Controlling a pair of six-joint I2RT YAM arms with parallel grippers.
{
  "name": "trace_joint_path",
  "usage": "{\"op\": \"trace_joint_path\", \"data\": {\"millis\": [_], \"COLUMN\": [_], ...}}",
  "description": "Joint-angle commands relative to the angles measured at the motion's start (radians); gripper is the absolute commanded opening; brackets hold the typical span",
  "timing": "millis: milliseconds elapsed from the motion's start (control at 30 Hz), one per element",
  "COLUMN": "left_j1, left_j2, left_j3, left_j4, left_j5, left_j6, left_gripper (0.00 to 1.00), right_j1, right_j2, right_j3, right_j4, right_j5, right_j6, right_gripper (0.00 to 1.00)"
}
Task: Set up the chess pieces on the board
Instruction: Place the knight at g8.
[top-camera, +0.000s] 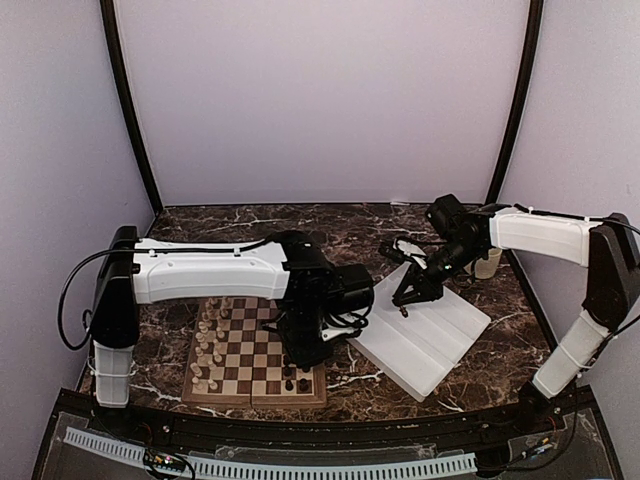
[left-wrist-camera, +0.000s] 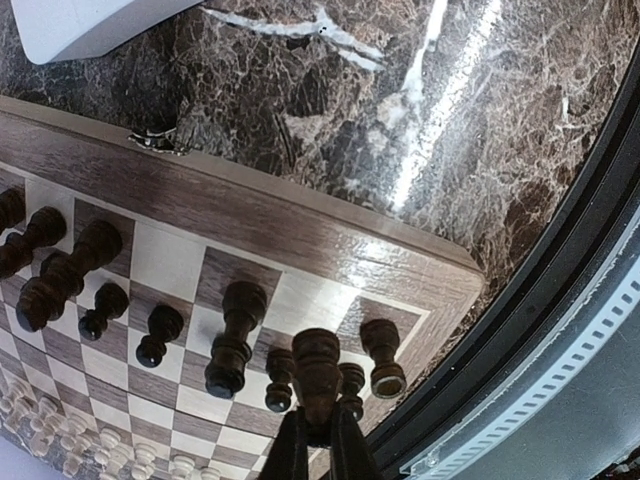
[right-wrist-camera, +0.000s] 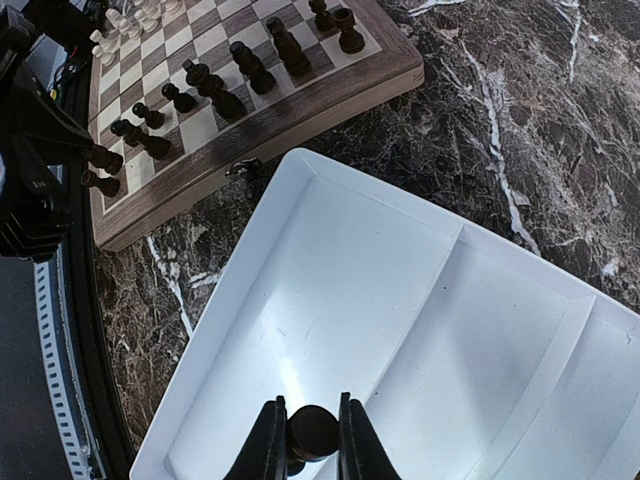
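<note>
The dark piece in my right gripper still hangs above the bare bottom of the tray's wide empty section (top-camera: 396, 338) (right-wrist-camera: 262, 383). My right gripper needs to lower next and shift slightly left in the top view onto that section.
The board (top-camera: 232, 392) lies at the front left, with cream chess pieces (top-camera: 205, 345) along its left side and dark ones (top-camera: 296, 382) at its near right corner. My left gripper (left-wrist-camera: 318, 445) is shut on a dark chess piece (left-wrist-camera: 318, 370), held just above the board's corner squares (left-wrist-camera: 330, 300) among other dark pieces (left-wrist-camera: 235, 340). My right gripper (right-wrist-camera: 312, 440) hangs over the white tray (right-wrist-camera: 400, 300), shut on a dark chess piece (right-wrist-camera: 313, 430). In the top view it (top-camera: 404, 303) sits above the tray's far left part.
The white tray (top-camera: 430, 340) lies tilted to the right of the board. A cream mug (top-camera: 488, 264) stands behind the right arm. Dark marbled tabletop (left-wrist-camera: 450, 120) surrounds the board, and the table's black front rim (left-wrist-camera: 560, 300) runs close to the board's corner.
</note>
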Motion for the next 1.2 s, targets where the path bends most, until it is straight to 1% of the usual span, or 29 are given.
{"op": "trace_joint_path", "data": {"millis": [0,500,1167], "left_j1": [-0.004,-0.004,-0.004], "left_j2": [0.015,0.033,0.033], "left_j3": [-0.007,-0.031,-0.015], "left_j4": [-0.024,-0.014,-0.01], "left_j5": [-0.002,0.002,0.008], "left_j6": [0.015,0.02,0.01], "left_gripper": [0.01,0.02,0.18], "right_j1": [0.009,0.009,0.008], "right_j2": [-0.029,-0.023,-0.024], "right_j3": [-0.009,-0.01,-0.007], "right_j4": [0.007,0.006,0.002], "right_j5": [0.004,0.005,0.006], "right_j6": [-0.007,-0.009,-0.011], "right_gripper": [0.1,0.1,0.1]}}
